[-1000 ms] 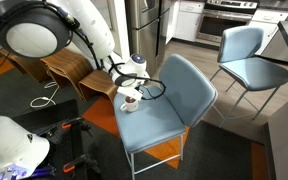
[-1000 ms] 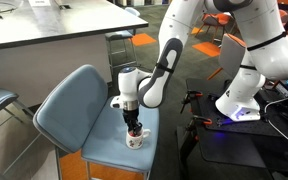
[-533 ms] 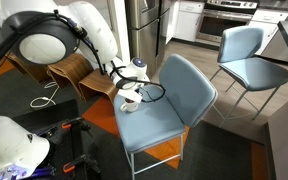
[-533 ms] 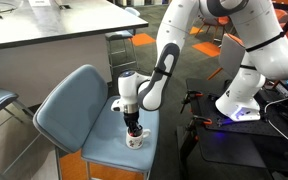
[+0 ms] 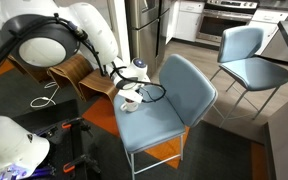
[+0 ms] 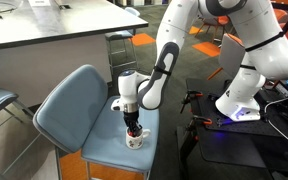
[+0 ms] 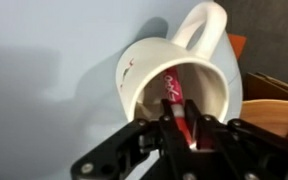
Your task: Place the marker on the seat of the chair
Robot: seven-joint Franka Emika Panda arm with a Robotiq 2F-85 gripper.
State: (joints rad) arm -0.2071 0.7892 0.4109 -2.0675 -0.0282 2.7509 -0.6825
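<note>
The cup's sides surround the marker (image 7: 174,100). My gripper should next rise out of the cup's opening, move over the chair's bare seat (image 7: 59,90) beside the cup and go down to release.
The red-pink marker (image 7: 174,100) stands in a small white cup (image 7: 149,72) on the seat of the light blue-grey chair (image 5: 174,100). My gripper (image 7: 179,128) reaches down into the cup's mouth, and its two fingers are closed on the marker's upper end. In both exterior views the gripper (image 6: 132,127) sits right over the cup (image 6: 134,140) near the seat's front edge (image 6: 84,125). The cup also shows in an exterior view (image 5: 130,103) under the gripper (image 5: 132,90). The marker is too small to see there.
A similar blue chair (image 5: 246,55) stands behind. Wooden curved pieces (image 5: 69,72) lie by the seat's edge. A table (image 6: 54,30) stands behind the chair. The robot's base (image 6: 244,95) and a dark floor mat (image 6: 234,140) are beside it.
</note>
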